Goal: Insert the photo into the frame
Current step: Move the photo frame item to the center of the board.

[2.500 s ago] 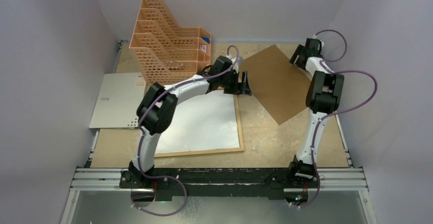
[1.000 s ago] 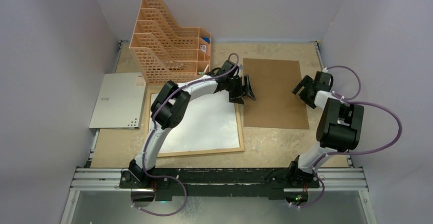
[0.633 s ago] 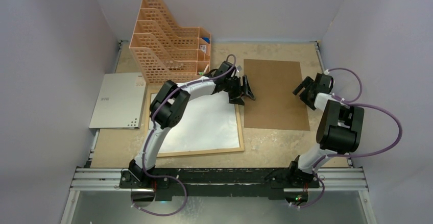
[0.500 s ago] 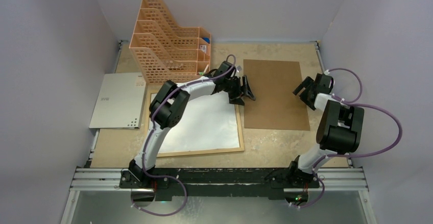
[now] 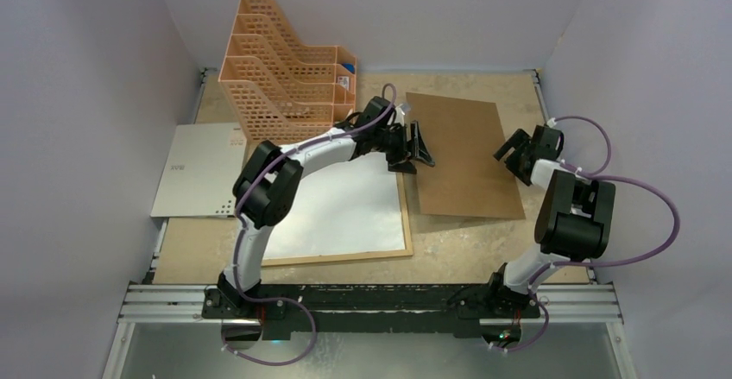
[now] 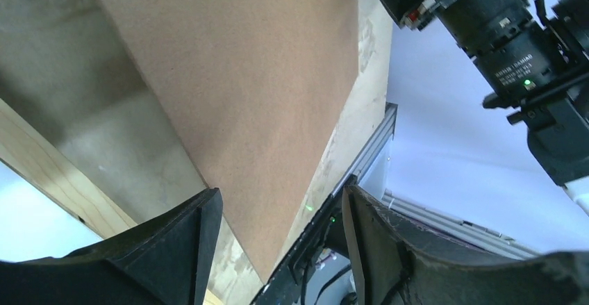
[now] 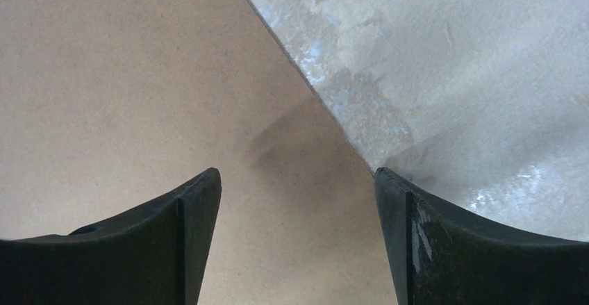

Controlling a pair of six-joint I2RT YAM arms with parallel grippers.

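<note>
I should next move my left gripper to the left in the top view over the photo (image 5: pixel 345 211) and close, because the board's frame-side edge (image 5: pixel 416 149) is between the spread fingers.
The light-wood frame (image 5: pixel 337 259) lies flat in front of the left arm. A plain white sheet, the photo (image 5: pixel 345 211) showing its blank side, lies inside it. The frame's wooden edge (image 6: pixel 42 173) shows at the lower left of the left wrist view. My left gripper (image 5: pixel 414 148) is open at the left edge of the brown backing board (image 5: pixel 462 154). In the left wrist view (image 6: pixel 279 201) the board (image 6: pixel 243 76) runs between the spread fingers with a shadow beneath it. My right gripper (image 5: pixel 515 150) is open over the board's right edge (image 7: pixel 139 76), and nothing is between its fingers (image 7: pixel 297 176).
An orange lattice file organizer (image 5: pixel 285 77) stands at the back left. A grey sheet (image 5: pixel 200 170) lies left of the frame. Purple walls close in the left, back and right. Bare table (image 7: pixel 451 55) shows to the right of the board.
The right arm laid the board flat from a diagonal pose and drew back to its right edge. The left gripper has since shifted back, and the board's left edge has skewed.
</note>
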